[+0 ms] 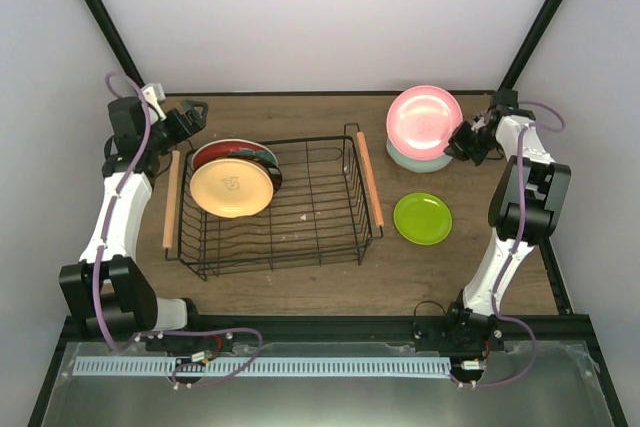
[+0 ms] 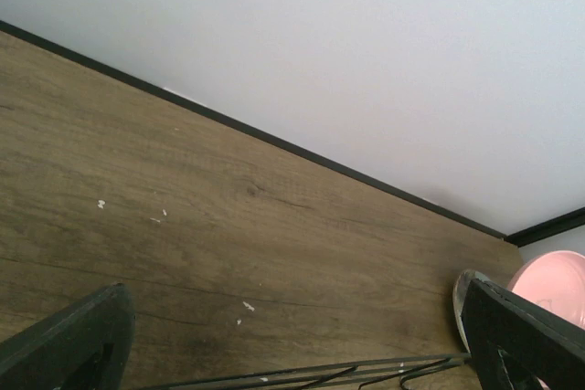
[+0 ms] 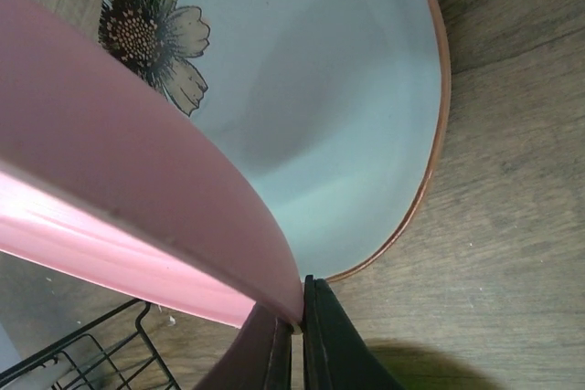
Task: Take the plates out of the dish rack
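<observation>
My right gripper lowers next until the still-raised pink plate stacks on the mint flower plate below the gripper, then releases the pink plate's rim.
The black wire dish rack stands left of centre. An orange plate leans in its left end, with a red plate behind it; the beige plate is hidden. My right gripper is shut on the rim of the pink plate, holding it just over the mint flower plate. In the right wrist view the fingers pinch the pink rim above the mint plate. The lime green plate lies on the table. My left gripper is open and empty behind the rack's far left corner.
The rack's wooden handles run along its left and right sides. The left wrist view shows bare table, the rack's top wire and the pink plate far off. Black frame posts stand at both back corners.
</observation>
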